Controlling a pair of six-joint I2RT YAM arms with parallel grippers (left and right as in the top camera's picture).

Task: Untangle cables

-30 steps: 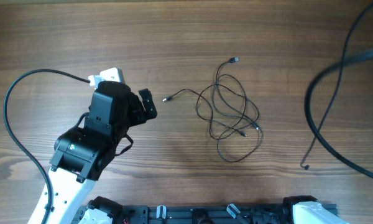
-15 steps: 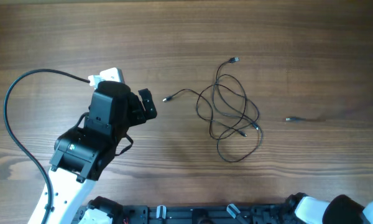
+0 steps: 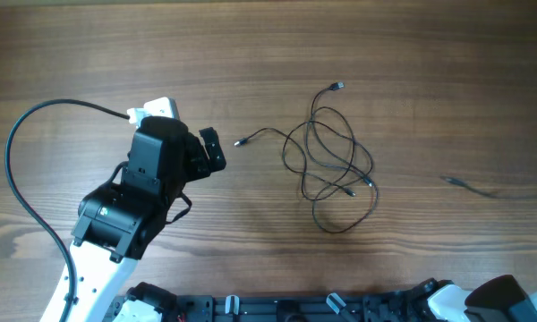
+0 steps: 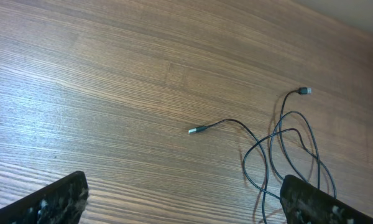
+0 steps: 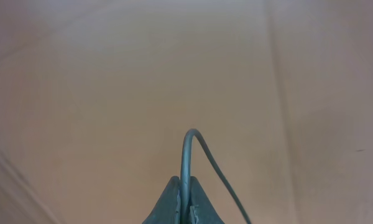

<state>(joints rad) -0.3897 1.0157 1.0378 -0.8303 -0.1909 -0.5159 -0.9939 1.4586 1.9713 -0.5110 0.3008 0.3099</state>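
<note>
My right gripper is holding the cable high up, clear of the tangle, so it needs to tip down next, lower and free the cable.
A tangle of thin black cables (image 3: 331, 165) lies in loose loops at the table's middle, with plugs at its left end (image 3: 240, 142) and top end (image 3: 338, 86). My left gripper (image 3: 213, 150) is open and empty just left of it. The left wrist view shows the wide-apart fingers (image 4: 183, 202), the left plug (image 4: 198, 130) and the loops (image 4: 286, 149). My right gripper (image 5: 185, 186) is shut on one thin black cable (image 5: 188, 149) that arches above the fingers. A blurred loose cable end (image 3: 465, 185) trails on the table at the right.
The left arm's thick black camera cable (image 3: 18, 170) curves over the table's left side. The right arm (image 3: 501, 300) shows only at the bottom right corner. A black rail (image 3: 277, 309) runs along the front edge. The table is brown wood.
The cable in the right gripper swept out of the overhead view; its trailing end slid towards the back of the table. The left arm and the tangle have not moved.
</note>
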